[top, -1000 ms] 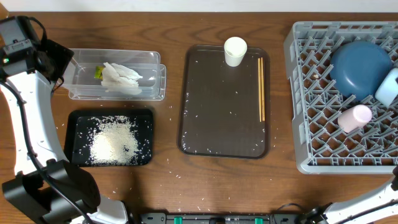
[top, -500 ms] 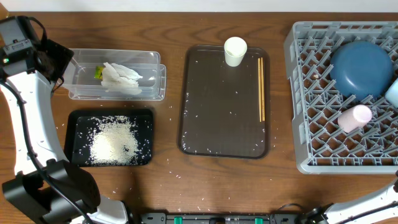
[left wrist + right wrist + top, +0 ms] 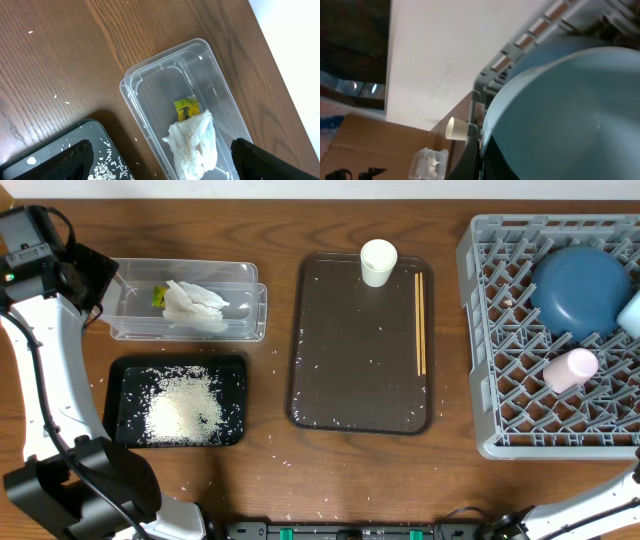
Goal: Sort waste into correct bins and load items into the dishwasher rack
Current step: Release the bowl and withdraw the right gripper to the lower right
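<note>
I will lower my right gripper slightly first, so that the light-blue bowl (image 3: 560, 110) can get into the rack (image 3: 500, 420) beside the dark-blue dish.
My left gripper (image 3: 160, 165) is open and empty, hovering over the left end of the clear tub (image 3: 240, 320), which holds the white tissue (image 3: 195, 307) and the snack wrapper (image 3: 158, 297). The rice heap (image 3: 185, 408) lies in the black tray (image 3: 125, 370). My right gripper (image 3: 481, 150) is shut on the rim of the light-blue bowl (image 3: 560, 110), seen at the overhead view's right edge (image 3: 631, 312) over the grey rack (image 3: 500, 420). The dark-blue dish (image 3: 580, 288) and pink cup (image 3: 570, 370) sit in the rack. The white cup (image 3: 378, 262) and chopsticks (image 3: 420, 320) rest on the brown serving tray (image 3: 350, 380).
Loose rice grains are scattered on the serving tray and on the wooden table around both bins. The left arm's links run down the table's left side. The table's far edge meets a white wall just behind the tub and the rack.
The light-blue bowl has moved to the right, further out of the overhead frame. The left arm has not moved.
</note>
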Tool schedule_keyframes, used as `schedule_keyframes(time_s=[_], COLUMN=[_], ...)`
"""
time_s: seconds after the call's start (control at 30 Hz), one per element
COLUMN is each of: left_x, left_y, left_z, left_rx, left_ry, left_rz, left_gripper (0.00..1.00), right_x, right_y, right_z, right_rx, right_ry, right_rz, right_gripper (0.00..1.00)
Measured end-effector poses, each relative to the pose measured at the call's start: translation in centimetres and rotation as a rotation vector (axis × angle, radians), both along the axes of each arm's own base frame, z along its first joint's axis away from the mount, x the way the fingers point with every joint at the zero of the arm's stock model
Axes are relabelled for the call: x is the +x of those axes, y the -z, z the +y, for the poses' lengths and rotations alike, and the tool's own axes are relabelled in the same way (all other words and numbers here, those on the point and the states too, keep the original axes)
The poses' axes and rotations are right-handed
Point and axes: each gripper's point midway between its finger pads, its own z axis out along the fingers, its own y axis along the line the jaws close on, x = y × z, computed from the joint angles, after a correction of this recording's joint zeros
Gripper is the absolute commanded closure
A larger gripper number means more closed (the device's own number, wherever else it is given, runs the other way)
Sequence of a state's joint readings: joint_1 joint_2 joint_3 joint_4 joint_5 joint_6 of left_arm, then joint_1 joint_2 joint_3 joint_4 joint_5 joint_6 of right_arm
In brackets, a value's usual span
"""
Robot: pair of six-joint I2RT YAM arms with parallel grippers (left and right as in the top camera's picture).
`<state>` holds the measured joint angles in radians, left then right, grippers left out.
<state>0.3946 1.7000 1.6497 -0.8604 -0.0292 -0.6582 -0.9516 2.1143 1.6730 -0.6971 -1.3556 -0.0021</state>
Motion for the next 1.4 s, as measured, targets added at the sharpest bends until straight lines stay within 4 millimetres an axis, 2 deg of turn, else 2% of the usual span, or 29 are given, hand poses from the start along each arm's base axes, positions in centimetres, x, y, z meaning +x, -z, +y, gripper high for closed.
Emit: schedule_keyframes(time_s=[0.1,0.37,0.63,0.8,0.9,0.97,1.03,1.13,1.27,1.33,1.4], left_x=[0.0,0.0,0.0,0.0,0.0,0.0,0.0,0.0,0.0,0.0,0.0], left_y=[0.0,0.0,0.0,0.0,0.0,0.0,0.0,0.0,0.0,0.0,0.0], left_z=[0.0,0.0,0.0,0.0,0.0,0.0,0.0,0.0,0.0,0.0,0.0], left_rx=[0.0,0.0,0.0,0.0,0.0,0.0,0.0,0.0,0.0,0.0,0.0], left_ry=[0.0,0.0,0.0,0.0,0.0,0.0,0.0,0.0,0.0,0.0,0.0], left_rz=[0.0,0.0,0.0,0.0,0.0,0.0,0.0,0.0,0.0,0.0,0.0], left_gripper=[0.09,0.09,0.09,0.09,0.09,0.09,0.09,0.09,0.09,0.09,0.09], right_x=[0.0,-0.4,-2.7,-4.3,-5.3,-6.1,-6.8,-7.9,-9.3,-9.8,-9.8], right_y=[1.1,2.0,2.8,4.9,5.1,4.5,3.2,0.1,-3.5,-4.8,-5.6], right_z=[0.0,-0.1,-1.2,-1.7,-1.7,-1.8,-1.9,-1.8,-1.8,-1.9,-2.0], right_rx=[0.033,0.03,0.066,0.021,-0.018,-0.047,-0.088,-0.149,-0.218,-0.246,-0.272], right_ry=[0.004,0.029,0.08,0.128,0.158,0.193,0.233,0.302,0.42,0.469,0.497], right_rz=[0.032,0.115,0.19,0.338,0.427,0.483,0.516,0.535,0.557,0.563,0.559], right_gripper=[0.99,0.97,0.91,0.83,0.78,0.76,0.76,0.73,0.56,0.55,0.59])
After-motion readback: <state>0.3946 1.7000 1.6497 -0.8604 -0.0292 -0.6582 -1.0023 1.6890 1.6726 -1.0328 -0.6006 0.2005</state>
